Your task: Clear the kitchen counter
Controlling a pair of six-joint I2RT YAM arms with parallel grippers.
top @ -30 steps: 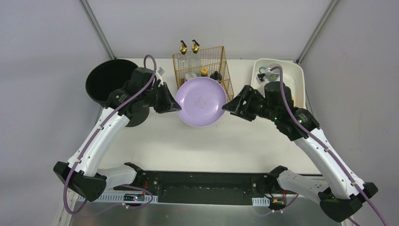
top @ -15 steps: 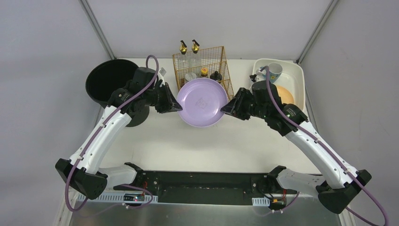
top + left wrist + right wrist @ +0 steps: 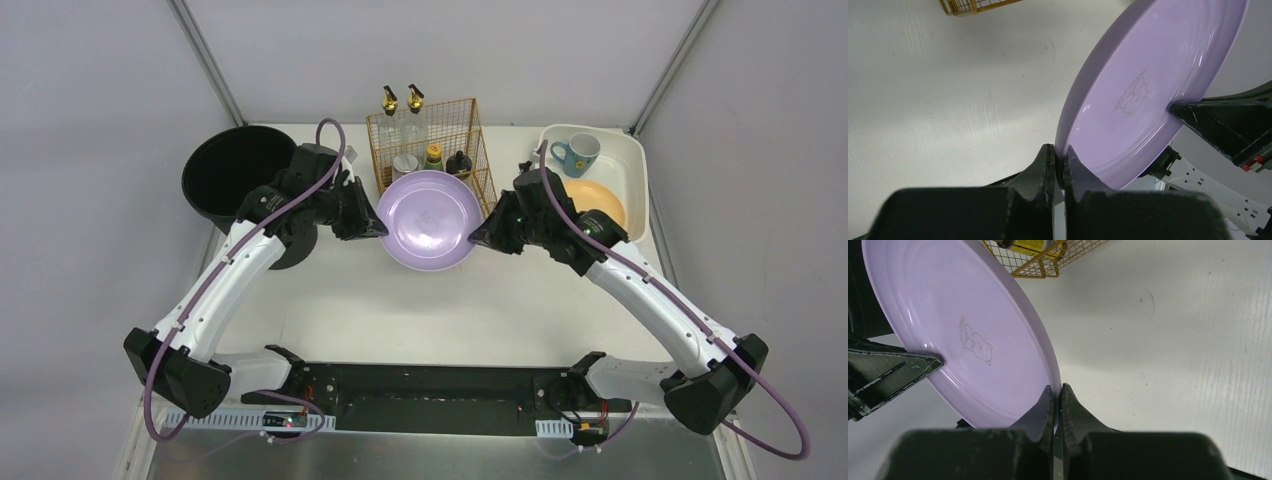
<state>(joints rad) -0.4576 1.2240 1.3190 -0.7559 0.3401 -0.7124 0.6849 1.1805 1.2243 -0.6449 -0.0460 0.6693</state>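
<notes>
My right gripper carries the plate [image 3: 429, 219] to its right in the top view and down onto the orange dish [image 3: 596, 197] next, since the tub holding dishes lies below there.
A lilac plate [image 3: 429, 219] with a small bear print hangs above the white kitchen counter [image 3: 440, 300], in front of the gold rack. My left gripper [image 3: 377, 229] is shut on the plate's left rim [image 3: 1068, 145], which sits pinched between its fingers. My right gripper [image 3: 474, 238] is shut on the opposite rim [image 3: 1054, 390]. In the left wrist view the plate [image 3: 1148, 95] tilts up to the right, and the right gripper's tip [image 3: 1180, 107] touches its far edge. The right wrist view shows the plate [image 3: 968, 335] with the left gripper's tip [image 3: 935, 362] at its rim.
A gold wire rack [image 3: 430, 145] with bottles stands at the back middle. A black pot [image 3: 232, 170] sits at the back left, partly behind the left arm. At the back right, a cream tub [image 3: 635, 165] holds a blue mug [image 3: 578, 154] and an orange dish [image 3: 596, 200].
My right gripper has moved left onto the plate's right rim and shut on it. The right arm swung off the tub, uncovering the mug and orange dish. The left gripper kept its hold.
</notes>
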